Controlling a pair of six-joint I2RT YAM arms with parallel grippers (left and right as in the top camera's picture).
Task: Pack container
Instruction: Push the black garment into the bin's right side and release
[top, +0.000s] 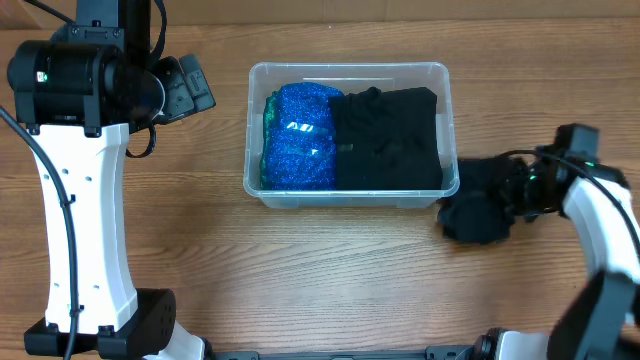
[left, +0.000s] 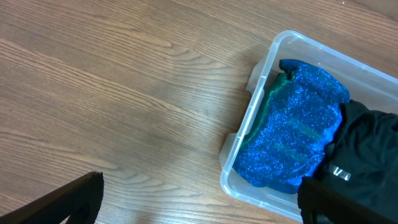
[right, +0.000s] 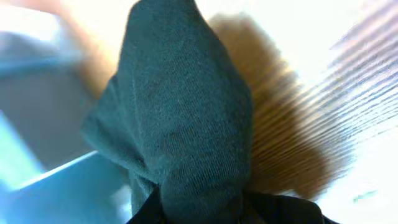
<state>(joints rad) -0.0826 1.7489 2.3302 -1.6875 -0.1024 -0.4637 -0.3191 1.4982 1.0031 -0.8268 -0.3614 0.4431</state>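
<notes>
My right gripper needs to lift the dark cloth over the container's side next, then bring it down onto the folded black garment (top: 388, 135) and let it go, because the cloth is still outside.
The clear plastic container (top: 349, 70) stands at the table's middle back. It holds a glittery blue cloth (top: 300, 135) on its left and a folded black garment (top: 388, 135) on its right. My right gripper (top: 500, 195) is shut on a dark cloth (top: 474, 215) just right of the container's front right corner; in the right wrist view the dark cloth (right: 180, 124) covers the middle, with the table and container showing beside it. My left gripper (left: 199, 202) is open and empty, above the bare table left of the container (left: 249, 118).
The wooden table (top: 330, 280) spreads in front of and around the tub. The left arm's white column (top: 85, 230) rises at the left side. The right arm (top: 600, 220) reaches in from the right edge.
</notes>
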